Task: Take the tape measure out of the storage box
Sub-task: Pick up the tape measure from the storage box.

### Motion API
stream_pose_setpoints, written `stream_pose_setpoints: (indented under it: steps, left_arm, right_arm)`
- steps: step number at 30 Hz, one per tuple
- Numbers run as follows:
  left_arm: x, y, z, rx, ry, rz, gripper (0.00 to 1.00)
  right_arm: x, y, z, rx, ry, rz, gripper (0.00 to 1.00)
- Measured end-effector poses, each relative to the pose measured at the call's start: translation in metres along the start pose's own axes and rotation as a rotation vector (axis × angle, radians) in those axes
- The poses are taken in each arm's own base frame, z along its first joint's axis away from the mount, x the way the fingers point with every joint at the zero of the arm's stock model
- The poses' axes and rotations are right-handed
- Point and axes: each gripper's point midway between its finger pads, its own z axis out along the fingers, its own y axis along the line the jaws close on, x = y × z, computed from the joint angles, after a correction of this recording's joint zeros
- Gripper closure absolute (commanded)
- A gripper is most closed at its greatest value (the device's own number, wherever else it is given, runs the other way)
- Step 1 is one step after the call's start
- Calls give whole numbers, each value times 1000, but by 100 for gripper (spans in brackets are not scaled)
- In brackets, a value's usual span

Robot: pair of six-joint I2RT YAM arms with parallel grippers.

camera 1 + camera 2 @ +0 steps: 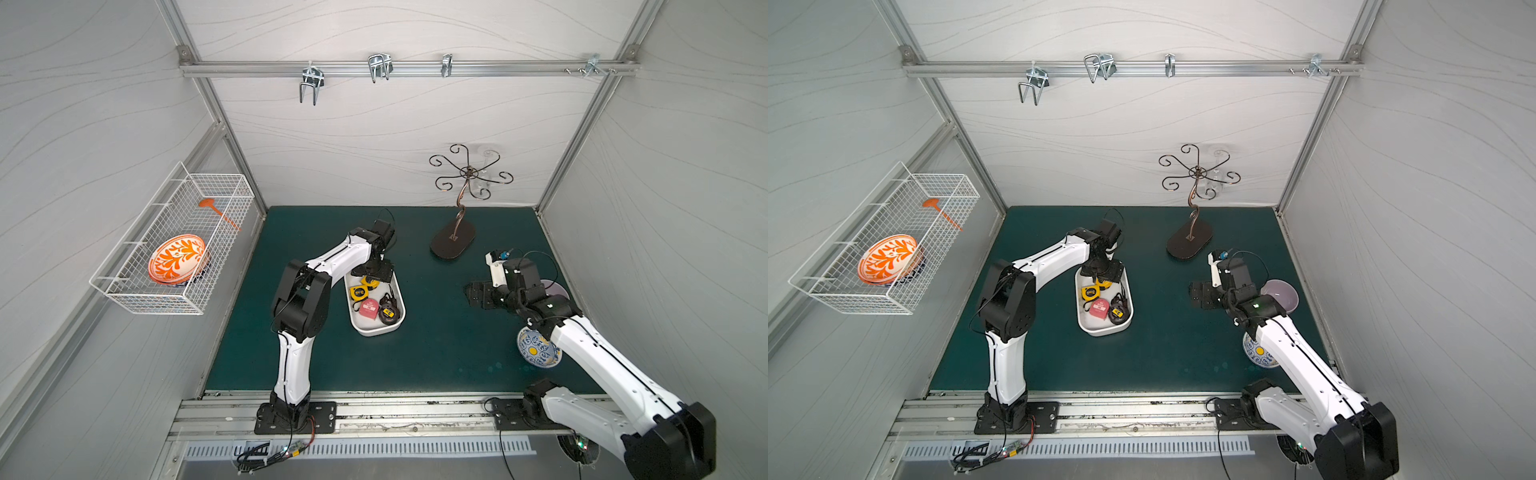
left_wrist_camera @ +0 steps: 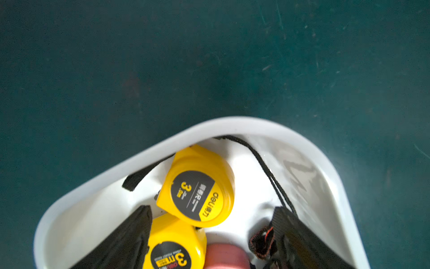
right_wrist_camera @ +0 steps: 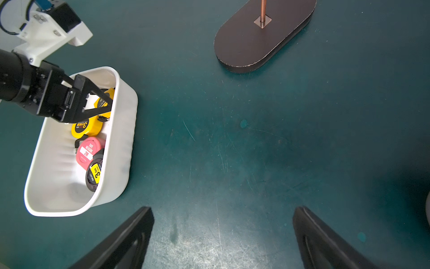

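Note:
The left gripper sinks farther down into the box next and closes around the farther yellow tape measure (image 1: 370, 282) (image 2: 197, 187), because its body still lies below my open fingers.
The white storage box (image 1: 376, 332) (image 1: 1100, 331) lies mid-mat and holds several tape measures: two yellow (image 1: 359, 292) (image 2: 200, 186), a pink one (image 1: 368, 308) (image 3: 87, 151) and a black-and-yellow one (image 1: 388, 312) (image 3: 94, 174). My left gripper (image 1: 372, 276) (image 1: 1102, 276) (image 2: 211, 209) is lowered into the box's far end, open. Its fingers (image 2: 130, 233) straddle the yellow tape measures; the nearer yellow one (image 2: 174, 244) lies against one finger. A black wrist cord (image 2: 267, 172) trails by the other finger. My right gripper (image 1: 473, 295) (image 3: 223, 209) hangs open over bare mat to the box's right.
A copper hook stand (image 1: 453, 245) (image 3: 263, 35) sits behind the right gripper. A blue patterned bowl (image 1: 536, 349) and a lilac bowl (image 1: 1283, 293) lie under the right arm. A wire basket (image 1: 166, 249) with an orange plate hangs on the left wall.

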Motion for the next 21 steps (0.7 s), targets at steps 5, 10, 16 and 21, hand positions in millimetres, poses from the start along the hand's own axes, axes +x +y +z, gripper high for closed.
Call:
stream_pose_setpoints:
  steps: [5,10,16,21]
  left_arm:
    - [4,5,18,-12,43,7,15]
    - [9,9,27,-19,73,13,15]
    - [9,9,31,-17,83,19,18]
    - [8,7,32,-12,83,28,22]
  right_arm:
    - [1,0,2,2,6,-1,1]
    - [1,0,2,2,7,-1,1]
    - [1,-1,2,2,7,-1,1]
    - [2,-1,2,3,8,-1,1]
